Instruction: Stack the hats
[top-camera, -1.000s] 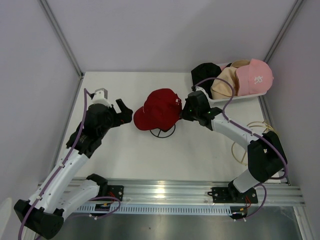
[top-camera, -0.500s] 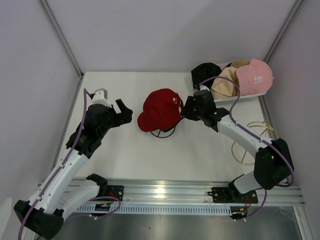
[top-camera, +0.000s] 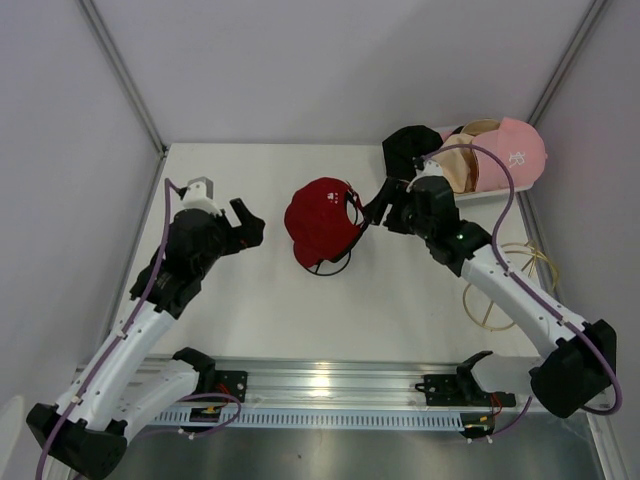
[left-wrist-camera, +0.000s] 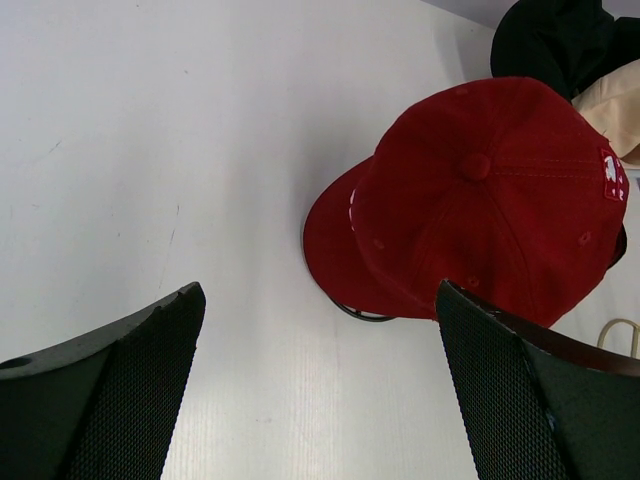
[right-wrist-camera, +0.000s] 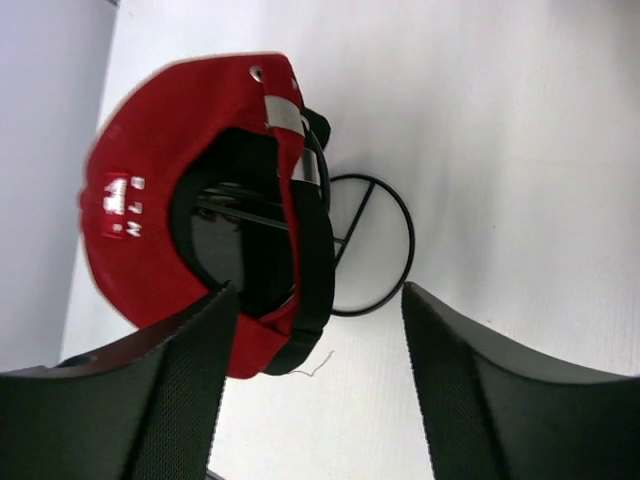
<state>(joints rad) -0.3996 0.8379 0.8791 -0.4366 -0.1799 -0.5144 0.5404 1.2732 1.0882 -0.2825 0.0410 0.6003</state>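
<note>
The red cap (top-camera: 322, 217) is on its stand, so I will lift my right gripper and turn it outward to the basket next, then move it down to the pink cap's rim.
A red baseball cap (top-camera: 322, 217) rests on a black wire stand (top-camera: 327, 266) in the middle of the table, tilted with its brim toward the left. My right gripper (top-camera: 384, 211) is open just right of the cap's back strap, with nothing between its fingers. The right wrist view shows the cap's (right-wrist-camera: 140, 200) hollow underside and the stand's ring (right-wrist-camera: 372, 250) beyond my right gripper (right-wrist-camera: 318, 295). My left gripper (top-camera: 248, 220) is open and empty, left of the cap (left-wrist-camera: 480, 200). A black hat (top-camera: 410, 148), a tan hat (top-camera: 452, 168) and a pink cap (top-camera: 515, 150) lie together at the back right.
The three hats lie in a white basket (top-camera: 480, 195) against the right wall. A cream wire stand (top-camera: 500, 290) sits on the table by my right arm. Grey walls close in the left, back and right. A metal rail (top-camera: 330, 385) runs along the near edge.
My right gripper has opened, let go of the red cap and drawn back to the right. The cap has turned and settled on the stand. The left arm has stayed put.
</note>
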